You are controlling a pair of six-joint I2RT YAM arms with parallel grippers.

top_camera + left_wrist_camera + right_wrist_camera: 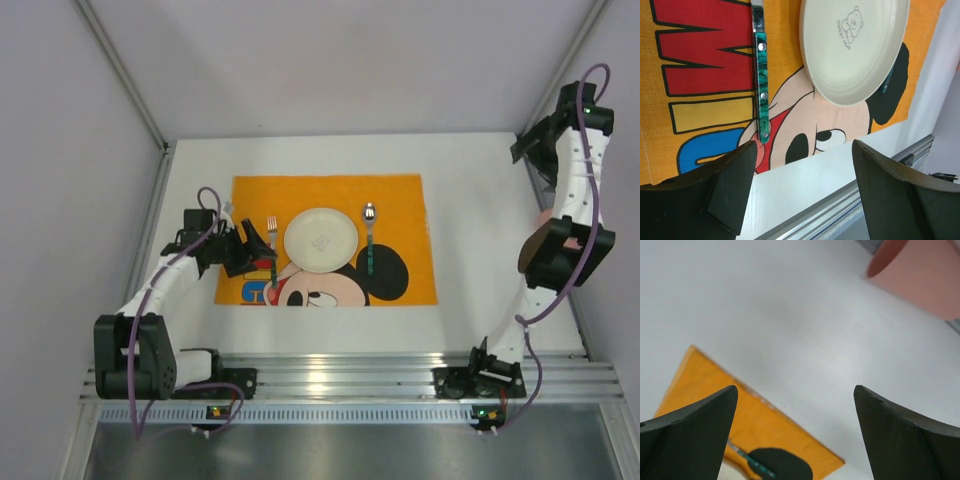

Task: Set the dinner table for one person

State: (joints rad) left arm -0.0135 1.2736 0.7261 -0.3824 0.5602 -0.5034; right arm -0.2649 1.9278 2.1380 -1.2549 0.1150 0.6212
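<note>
Next, the right gripper turns toward the wall and goes back and down onto the cup's rim. The pink cup lies on its side by the wall, outside my open fingers.
The white dinner table carries an orange cartoon-mouse placemat. A cream plate sits at the mat's middle. A fork with a green handle lies left of the plate, and a green-handled spoon lies right of it. My left gripper is low beside the fork, open and holding nothing. In the left wrist view the fork lies free on the mat ahead of the left gripper, next to the plate. My right gripper is open and empty, raised over bare table.
A pink cup lies on its side on the table at the far right, partly hidden by the right arm in the top view. An aluminium rail runs along the near edge. Grey walls close in the left, back and right sides.
</note>
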